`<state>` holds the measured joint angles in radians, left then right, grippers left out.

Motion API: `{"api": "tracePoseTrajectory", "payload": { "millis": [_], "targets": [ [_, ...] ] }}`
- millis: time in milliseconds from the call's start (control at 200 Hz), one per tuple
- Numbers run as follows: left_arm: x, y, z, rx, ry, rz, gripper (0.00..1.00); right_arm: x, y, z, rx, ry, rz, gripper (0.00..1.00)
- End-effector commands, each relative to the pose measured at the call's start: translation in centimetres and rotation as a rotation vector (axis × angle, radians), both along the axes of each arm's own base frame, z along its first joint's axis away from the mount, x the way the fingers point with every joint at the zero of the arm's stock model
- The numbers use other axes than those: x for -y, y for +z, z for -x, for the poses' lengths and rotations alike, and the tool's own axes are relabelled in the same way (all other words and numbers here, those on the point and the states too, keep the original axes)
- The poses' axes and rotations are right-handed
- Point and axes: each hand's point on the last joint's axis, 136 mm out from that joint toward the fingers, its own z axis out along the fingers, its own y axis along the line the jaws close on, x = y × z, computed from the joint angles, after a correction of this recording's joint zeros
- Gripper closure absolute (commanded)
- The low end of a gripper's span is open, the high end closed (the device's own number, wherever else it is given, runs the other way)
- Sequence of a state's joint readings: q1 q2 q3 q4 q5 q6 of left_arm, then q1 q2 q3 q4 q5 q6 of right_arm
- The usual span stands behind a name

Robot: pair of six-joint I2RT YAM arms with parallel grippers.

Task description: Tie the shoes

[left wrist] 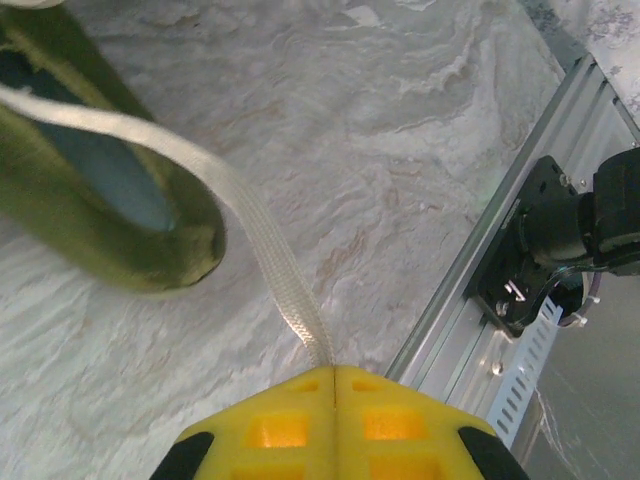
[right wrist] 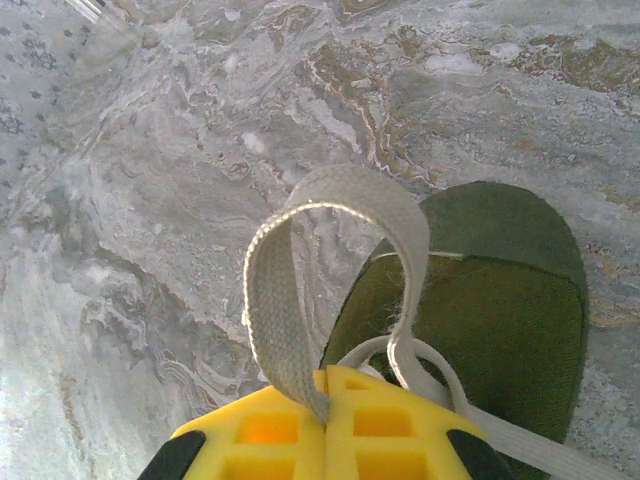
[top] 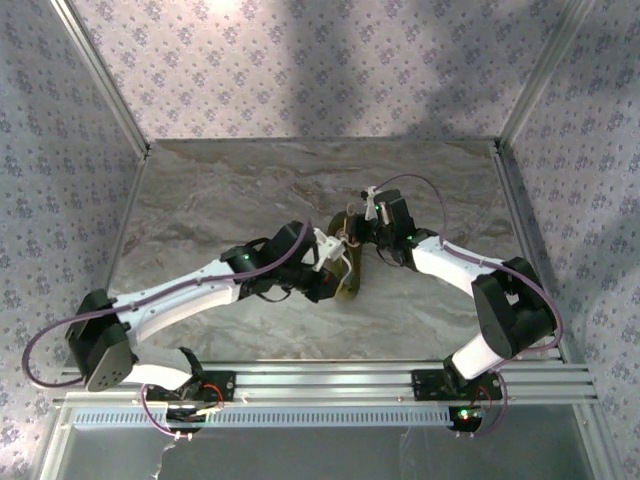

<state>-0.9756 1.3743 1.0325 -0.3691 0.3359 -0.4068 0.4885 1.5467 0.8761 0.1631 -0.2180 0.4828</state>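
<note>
I need to move my left gripper across the shoe's heel and release the white lace (left wrist: 262, 250) over bare tabletop. That spot is beyond the shoe's heel from my gripper.
A small olive-green shoe (top: 349, 268) lies on the marble table between my two arms. Its heel and dark opening (left wrist: 95, 170) sit at upper left in the left wrist view, its toe (right wrist: 495, 290) at right in the right wrist view. My left gripper (left wrist: 333, 368) is shut on a white lace (left wrist: 262, 250) that runs in a slack curve back to the shoe. My right gripper (right wrist: 325, 372) is shut on a loop of the white lace (right wrist: 300, 260) arching over the shoe's toe. From above, both grippers meet over the shoe, left gripper (top: 325, 250), right gripper (top: 368, 215).
The marble table (top: 250, 190) is walled by patterned panels at the back and sides. An aluminium rail (top: 330, 380) runs along the near edge, and the same rail (left wrist: 470, 300) with a black arm base (left wrist: 570, 230) lies right of my left gripper.
</note>
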Motion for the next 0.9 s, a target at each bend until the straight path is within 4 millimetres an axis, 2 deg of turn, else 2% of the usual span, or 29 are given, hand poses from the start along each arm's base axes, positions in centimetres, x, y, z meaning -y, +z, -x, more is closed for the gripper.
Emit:
{"api": "tracePoseTrajectory", "payload": {
  "millis": [0, 140, 305, 415, 480, 570, 615, 745, 859, 899],
  "targets": [
    [3.6, 2.4, 0.2, 0.056, -0.095, 0.101, 1.0, -0.2, 1.6, -0.9, 0.017, -0.001, -0.072, 1.0],
    [5.7, 0.9, 0.3, 0.031, -0.131, 0.089, 1.0, 0.1, 1.6, -0.8, 0.012, -0.005, -0.078, 1.0],
    [8.0, 0.2, 0.2, 0.014, -0.162, 0.118, 1.0, 0.7, 1.3, -0.8, -0.001, -0.026, -0.086, 1.0],
    [7.9, -1.1, -0.4, 0.02, -0.14, 0.086, 0.74, 0.9, 1.1, -0.9, -0.006, -0.031, -0.086, 1.0],
    [7.6, -1.0, -0.6, 0.032, -0.129, 0.085, 0.59, 1.0, 1.1, -0.8, -0.007, -0.03, -0.082, 1.0],
    [6.8, -0.4, -0.8, 0.054, -0.117, 0.1, 0.45, 1.0, 1.1, -0.9, -0.005, -0.03, -0.077, 1.0],
    [6.3, 0.0, -1.0, 0.069, -0.108, 0.108, 0.43, 1.1, 0.9, -0.9, -0.007, -0.03, -0.072, 1.0],
    [3.4, 1.1, -2.9, 0.127, -0.026, 0.116, 0.46, 0.9, 0.8, -0.7, 0.003, -0.004, -0.053, 1.0],
    [-1.0, 0.7, -7.2, 0.126, 0.192, 0.092, 0.52, 0.6, 0.9, 0.0, 0.044, 0.067, -0.019, 1.0],
    [-2.6, 0.4, -8.9, 0.11, 0.278, 0.086, 0.58, 0.6, 0.9, 0.1, 0.056, 0.084, -0.011, 1.0]
  ]
}}
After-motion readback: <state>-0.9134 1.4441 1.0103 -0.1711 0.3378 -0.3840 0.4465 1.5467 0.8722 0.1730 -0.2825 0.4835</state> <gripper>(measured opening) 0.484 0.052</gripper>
